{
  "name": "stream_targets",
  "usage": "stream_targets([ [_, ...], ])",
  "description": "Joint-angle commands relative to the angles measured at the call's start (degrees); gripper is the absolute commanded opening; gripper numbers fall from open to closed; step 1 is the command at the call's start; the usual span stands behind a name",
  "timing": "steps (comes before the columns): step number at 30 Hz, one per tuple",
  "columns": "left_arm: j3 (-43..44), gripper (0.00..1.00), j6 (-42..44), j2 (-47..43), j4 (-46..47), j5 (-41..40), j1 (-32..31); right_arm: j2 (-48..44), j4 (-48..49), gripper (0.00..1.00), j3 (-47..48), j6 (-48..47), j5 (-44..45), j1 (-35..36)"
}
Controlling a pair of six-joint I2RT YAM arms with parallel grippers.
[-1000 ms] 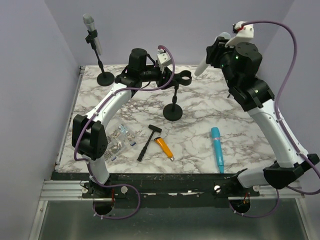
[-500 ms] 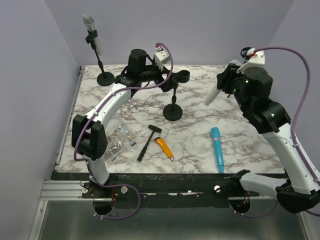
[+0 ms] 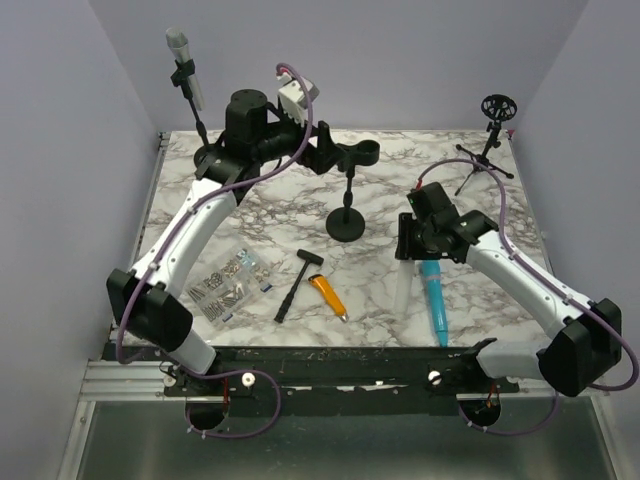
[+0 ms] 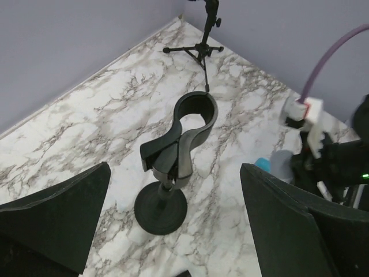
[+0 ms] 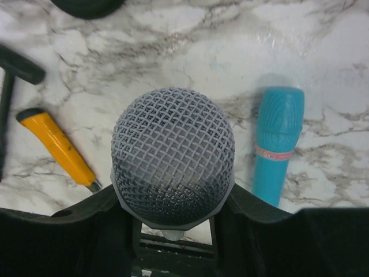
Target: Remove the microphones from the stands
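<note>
The right gripper moves down to the bare tabletop [image 3: 411,314] [image 5: 244,137] beside the teal microphone next and releases the held microphone there, since the stand's clip is already empty.
The microphone [image 3: 404,284], with a pale body and a grey mesh head [image 5: 173,161], is held by my right gripper [image 3: 416,244], which is shut on it just below the head. It hangs low over the table, handle pointing down, off the stand. The stand [image 3: 346,222] is black with a round base. Its clip [image 3: 362,153] holds nothing. In the left wrist view the stand [image 4: 164,205] and its clip [image 4: 195,112] sit between the wide-open fingers of my left gripper [image 4: 174,170]. In the top view the left gripper [image 3: 322,152] is just left of the clip, apart from it.
A teal microphone [image 3: 434,296] lies right beside the held one. A hammer [image 3: 296,282] and an orange-handled tool [image 3: 327,294] lie at front centre, with a bag of small parts [image 3: 228,282] front left. A second stand with a microphone [image 3: 180,55] is back left; a tripod stand [image 3: 488,150] is back right.
My left gripper has opened and let go of the stand's clip, pulling back to the left. My right arm has swung down from high at the back, carrying the microphone to just above the table.
</note>
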Motion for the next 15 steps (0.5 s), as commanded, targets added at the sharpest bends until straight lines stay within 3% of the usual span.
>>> stream_targets([
  [1, -0.91, 0.99, -9.52, -8.57, -5.72, -6.24, -0.16, 1.89, -2.46, 0.01, -2.16, 2.73, -1.04, 1.53],
  [7, -5.57, 0.99, -13.02, -14.87, -9.7, -11.48, -0.07, 7.52, -2.96, 0.01, -2.63, 2.22, 3.81, 2.08],
  [15, -11.64, 0.99, -10.5, -19.43, -10.76, -16.67, -0.75, 12.97, -2.99, 0.01, -3.32, 3.34, 10.16, 2.2],
])
